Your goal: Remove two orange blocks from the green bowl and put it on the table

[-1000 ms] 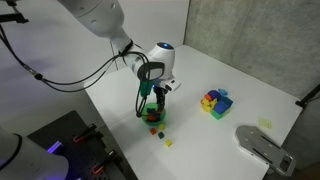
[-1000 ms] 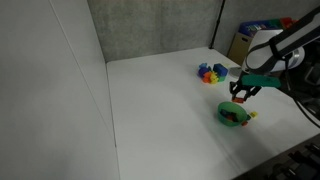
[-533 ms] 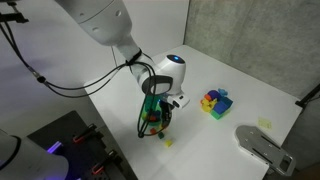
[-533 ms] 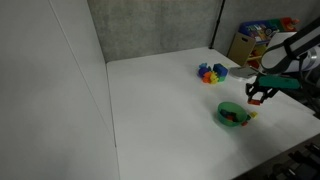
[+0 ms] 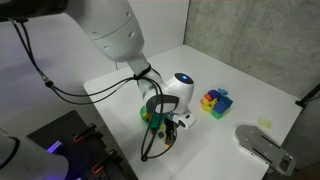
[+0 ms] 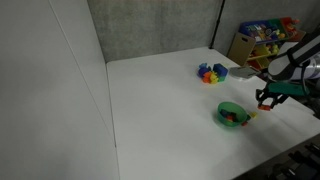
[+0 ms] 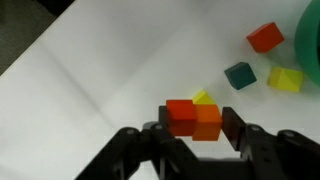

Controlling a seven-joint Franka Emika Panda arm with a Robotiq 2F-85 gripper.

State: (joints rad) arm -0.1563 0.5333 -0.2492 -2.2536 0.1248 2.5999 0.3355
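Note:
My gripper should lower slightly toward the bare tabletop beside the tiny yellow cube and release the orange blocks, as they hang outside the bowl.
In the wrist view my gripper (image 7: 196,122) is shut on two orange blocks side by side, a darker one (image 7: 180,114) and a lighter one (image 7: 209,121), held just above the white table (image 7: 90,70). A tiny yellow cube (image 7: 204,97) lies behind them. The green bowl's rim (image 7: 310,45) is at the top right. In both exterior views the gripper (image 5: 168,128) (image 6: 267,100) is beside the green bowl (image 5: 147,114) (image 6: 231,114), outside its rim. Small blocks show inside the bowl.
Loose cubes lie on the table by the bowl: orange (image 7: 265,37), teal (image 7: 240,75), yellow (image 7: 285,79). A cluster of coloured blocks (image 5: 215,102) (image 6: 211,73) stands farther back. A grey device (image 5: 262,148) sits at the table corner. The table edge is close.
My gripper has moved from above the bowl sideways to the table beside it, staying shut with the orange blocks in it.

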